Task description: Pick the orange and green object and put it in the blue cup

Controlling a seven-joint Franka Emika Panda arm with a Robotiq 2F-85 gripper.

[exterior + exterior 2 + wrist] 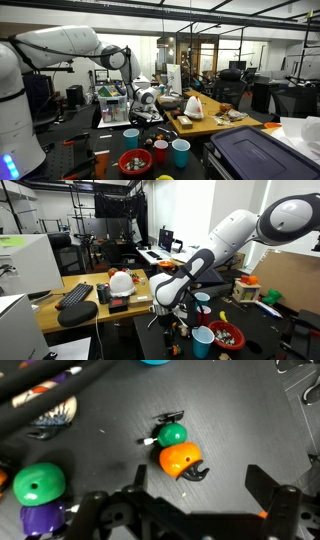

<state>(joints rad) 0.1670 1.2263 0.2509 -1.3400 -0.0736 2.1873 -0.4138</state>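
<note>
Next, my gripper lowers around the orange part, a finger on each side, and closes, since it lies uncovered below and slightly ahead of the open fingers.
In the wrist view the orange and green object [176, 450] lies on the dark table, green part above, orange part below, with small black pieces at each end. My gripper [200, 486] is open and empty, and hangs over the object. The object lies just ahead of the left finger. A blue cup's rim [155, 362] shows at the top edge. In both exterior views the gripper [148, 100] [168, 305] hovers low over the table, with blue cups [181, 151] [203, 341] nearby. I can make out the object there, under the gripper.
A green and purple toy [38, 492] lies at the lower left of the wrist view. A second blue cup [131, 137], a red cup [160, 152] and a red bowl [135, 162] [227, 335] stand close by. A wooden desk [205, 124] holds clutter behind.
</note>
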